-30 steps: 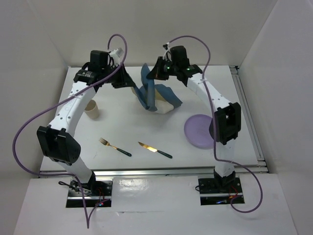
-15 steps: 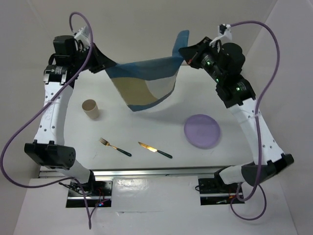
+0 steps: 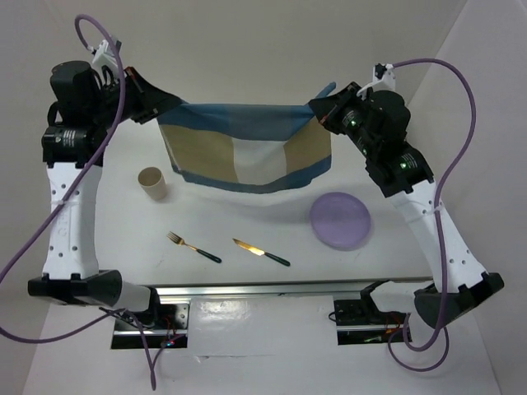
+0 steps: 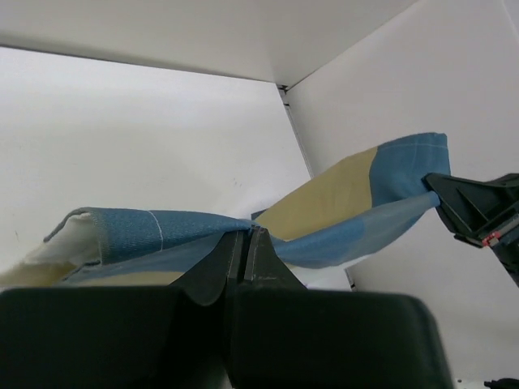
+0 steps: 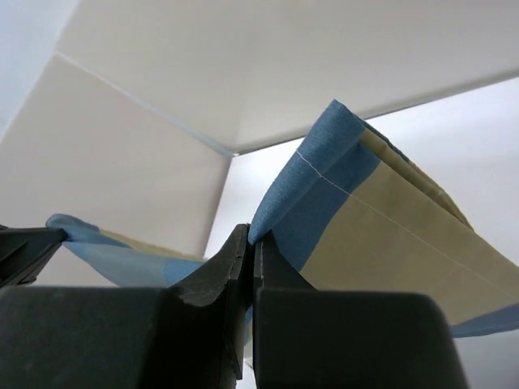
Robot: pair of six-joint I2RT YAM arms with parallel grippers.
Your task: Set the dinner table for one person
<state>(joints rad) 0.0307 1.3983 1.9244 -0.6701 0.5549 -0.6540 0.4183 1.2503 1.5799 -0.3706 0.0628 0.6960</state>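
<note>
My left gripper is above the bare far tabletop beyond the beige cup, so next it will move down and outward and release the placemat corner there.
A blue, beige and white striped placemat hangs stretched flat in the air above the far part of the white dinner table. My left gripper is shut on its left top corner, seen pinched in the left wrist view. My right gripper is shut on its right top corner, seen in the right wrist view. A lilac plate, a beige cup, a fork and a knife with gold heads and dark handles lie on the table.
White walls enclose the table on the left, back and right. An aluminium rail runs along the near edge and another along the right edge. The arm bases stand at the near edge.
Both arms have lifted and swung apart, pulling the bunched placemat open until it hangs taut and level between the two grippers.
</note>
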